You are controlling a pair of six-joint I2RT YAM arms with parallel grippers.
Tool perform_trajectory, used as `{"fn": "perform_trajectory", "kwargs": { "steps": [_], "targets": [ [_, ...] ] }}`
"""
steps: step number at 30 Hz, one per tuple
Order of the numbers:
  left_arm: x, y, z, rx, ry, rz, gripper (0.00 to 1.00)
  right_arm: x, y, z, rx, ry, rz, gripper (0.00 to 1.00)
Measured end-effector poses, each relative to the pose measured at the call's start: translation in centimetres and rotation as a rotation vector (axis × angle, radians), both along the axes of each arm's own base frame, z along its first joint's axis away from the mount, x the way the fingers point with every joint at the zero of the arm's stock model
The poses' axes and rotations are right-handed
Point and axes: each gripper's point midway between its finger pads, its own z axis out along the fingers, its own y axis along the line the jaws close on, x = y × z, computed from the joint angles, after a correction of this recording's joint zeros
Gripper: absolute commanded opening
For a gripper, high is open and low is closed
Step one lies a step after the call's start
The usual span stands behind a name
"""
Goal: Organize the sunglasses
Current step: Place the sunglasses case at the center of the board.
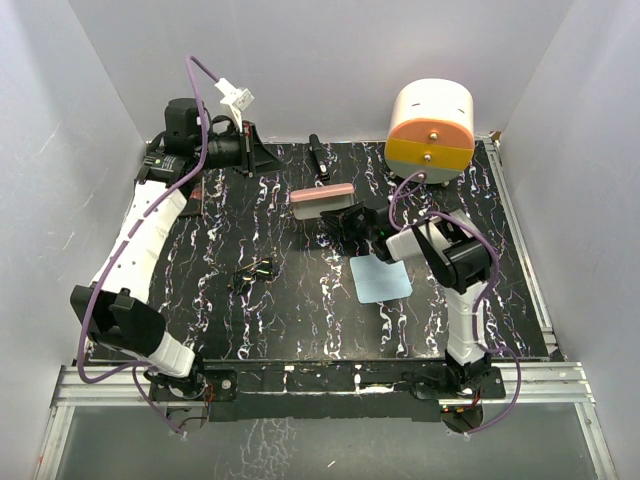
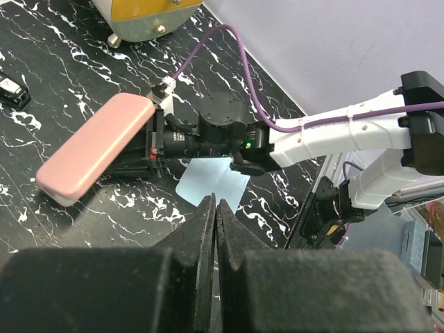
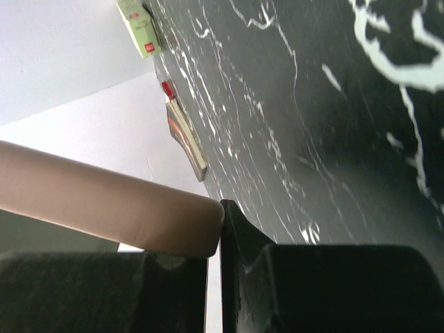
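Note:
The tabletop is bare below the robot's right gripper on the left in the top view, so the gripper should next go down to that side and let go of the pink case [image 1: 322, 196].
The sunglasses [image 1: 252, 271] lie on the dark marbled table, left of centre, with neither gripper near them; neither wrist view shows them. My right gripper [image 1: 337, 213] [image 2: 154, 142] [image 3: 216, 214] is shut on one end of the pink case [image 1: 322, 196] [image 2: 97, 149] [image 3: 104, 201], which shows closed and sticks out to the left of the fingers. The light blue cloth [image 1: 381, 279] [image 2: 211, 182] lies flat just in front of the right arm. My left gripper [image 1: 262, 155] [image 2: 215, 205] is shut and empty, held above the table's back left.
A white and orange round container [image 1: 430, 125] [image 2: 142, 15] stands at the back right. A small black object [image 1: 317, 155] [image 2: 12, 89] lies at the back centre. A green box [image 3: 142, 28] and a flat brown item [image 3: 186, 135] sit by the far edge.

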Motion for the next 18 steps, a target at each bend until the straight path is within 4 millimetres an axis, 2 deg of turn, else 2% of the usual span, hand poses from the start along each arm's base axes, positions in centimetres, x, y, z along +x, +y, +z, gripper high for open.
{"fn": "perform_trajectory", "kwargs": {
  "steps": [6, 13, 18],
  "targets": [
    [-0.2, 0.1, 0.2, 0.003, -0.01, 0.006, 0.0, 1.3, 1.1, -1.1, 0.007, 0.029, -0.023, 0.08],
    [-0.3, 0.2, 0.5, 0.004, -0.019, 0.008, 0.0, 1.6, 3.7, -1.4, 0.022, 0.04, -0.011, 0.08],
    [-0.3, 0.3, 0.4, 0.007, -0.023, 0.01, 0.0, 1.6, 4.7, -1.8, 0.025, 0.043, -0.009, 0.08]
  ]
}}
